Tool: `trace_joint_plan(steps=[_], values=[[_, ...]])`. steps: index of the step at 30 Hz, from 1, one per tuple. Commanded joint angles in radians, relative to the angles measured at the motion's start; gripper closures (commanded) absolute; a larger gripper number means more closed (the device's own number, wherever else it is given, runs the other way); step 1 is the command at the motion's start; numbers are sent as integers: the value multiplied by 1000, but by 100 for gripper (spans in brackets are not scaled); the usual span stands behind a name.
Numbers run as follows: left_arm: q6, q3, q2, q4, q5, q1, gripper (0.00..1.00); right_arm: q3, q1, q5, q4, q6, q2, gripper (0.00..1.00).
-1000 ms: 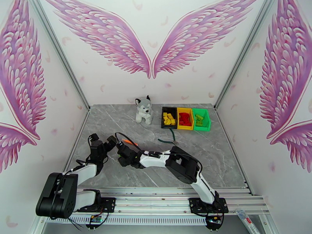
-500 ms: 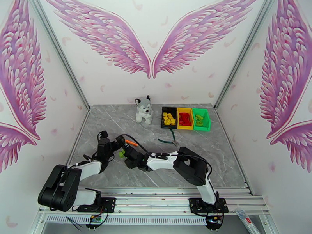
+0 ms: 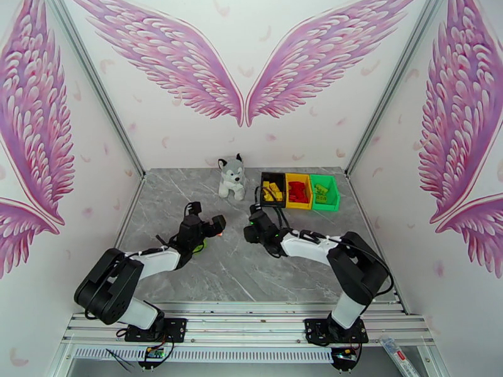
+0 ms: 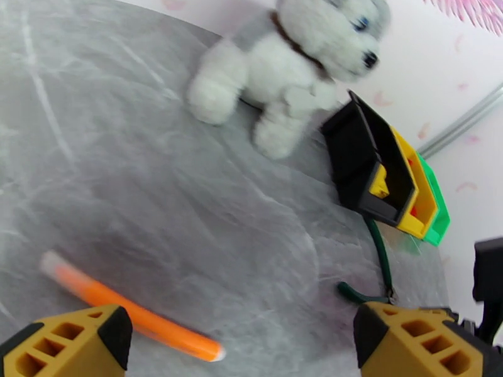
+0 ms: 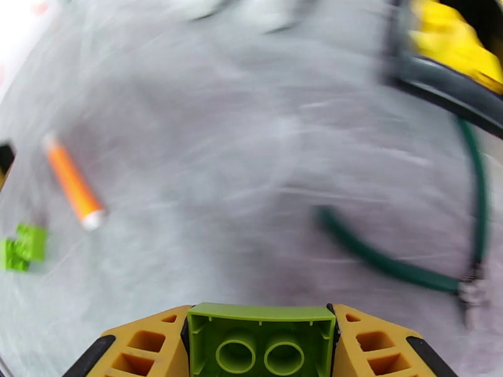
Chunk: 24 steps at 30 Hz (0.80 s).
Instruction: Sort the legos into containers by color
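Note:
The lime green lego will go to the green bin: my right gripper will swing outward past the yellow bin (image 3: 298, 191) and then release it there.
My right gripper (image 5: 261, 356) is shut on a lime green lego (image 5: 261, 325), held above the table just in front of the containers. In the top view this right gripper (image 3: 254, 227) sits near the black bin (image 3: 273, 190), with the yellow bin (image 3: 298, 191) and green bin (image 3: 325, 193) joined in a row beside it. Yellow bricks (image 5: 453, 39) show in the black bin. A second green lego (image 5: 22, 246) lies on the table beside my left gripper (image 3: 210, 226). The left gripper (image 4: 239, 331) is open and holds nothing.
An orange stick (image 4: 129, 309) lies just ahead of the left fingers. Green-handled pliers (image 5: 402, 262) lie in front of the bins, under the right arm. A plush husky (image 3: 231, 177) stands left of the black bin (image 4: 364, 158).
The right arm has swung from the left-centre of the table back and right toward the bins, carrying the green lego. The left arm has moved right, over the orange stick.

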<state>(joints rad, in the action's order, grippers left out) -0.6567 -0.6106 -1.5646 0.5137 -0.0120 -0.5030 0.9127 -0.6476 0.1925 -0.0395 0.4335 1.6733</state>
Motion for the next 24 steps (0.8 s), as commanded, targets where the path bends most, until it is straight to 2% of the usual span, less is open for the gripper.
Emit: trace_joint_plan(steps=[1, 4, 9, 13, 19, 24], values=[[58, -99, -76, 2, 51, -70, 1, -51, 92, -28, 42, 55, -96, 69], [94, -190, -153, -9, 68, -140, 1, -85, 199, -22, 53, 79, -157, 70], [155, -377, -285, -76, 86, -238, 1, -57, 321, 117, 21, 98, -199, 71], [240, -544, -365, -157, 86, -309, 1, -4, 445, 159, 8, 133, -193, 71], [394, -725, -413, -270, -11, -389, 1, 157, 567, 216, -73, 155, -108, 71], [424, -758, -412, -283, -36, -396, 1, 283, 626, 237, -126, 190, 0, 70]])
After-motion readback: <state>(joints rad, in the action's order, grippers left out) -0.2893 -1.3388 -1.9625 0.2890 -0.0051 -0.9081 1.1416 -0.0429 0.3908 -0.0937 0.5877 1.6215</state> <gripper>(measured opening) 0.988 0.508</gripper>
